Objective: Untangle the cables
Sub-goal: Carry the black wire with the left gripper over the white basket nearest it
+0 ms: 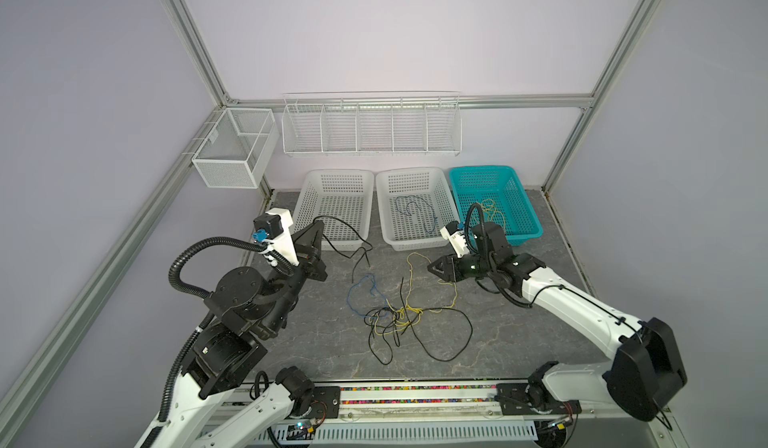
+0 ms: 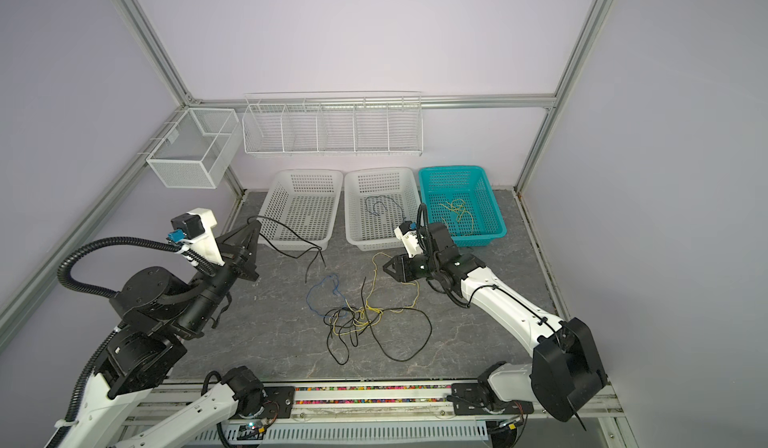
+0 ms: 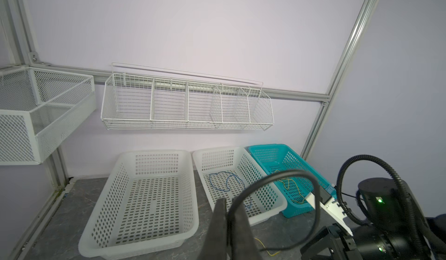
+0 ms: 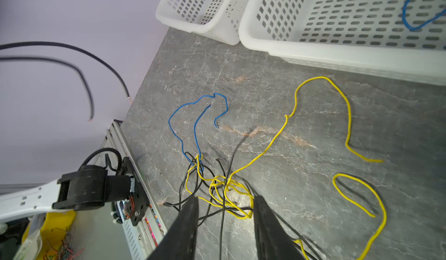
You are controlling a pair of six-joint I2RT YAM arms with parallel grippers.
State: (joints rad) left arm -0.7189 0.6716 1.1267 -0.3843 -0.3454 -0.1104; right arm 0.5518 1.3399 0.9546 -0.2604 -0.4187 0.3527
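Note:
The black cable will next go outward over the bottom of the empty white basket on the table, and I will lower it and release it there, because the basket is still farther outward and lower than my left gripper.
My left gripper is shut on a black cable, held in the air in front of the white baskets. The cable arcs to the right and both its ends hang down. A tangle of black and yellow cables lies mid-table in both top views. A blue cable runs out of it on the left, a yellow cable on the right. My right gripper stands open above the tangle; a thin black strand crosses between its fingers, ungripped.
The middle white basket holds a blue cable. The teal basket holds a yellow cable. A wire rack hangs on the back wall and a mesh box on the left wall. A metal rail runs along the front edge.

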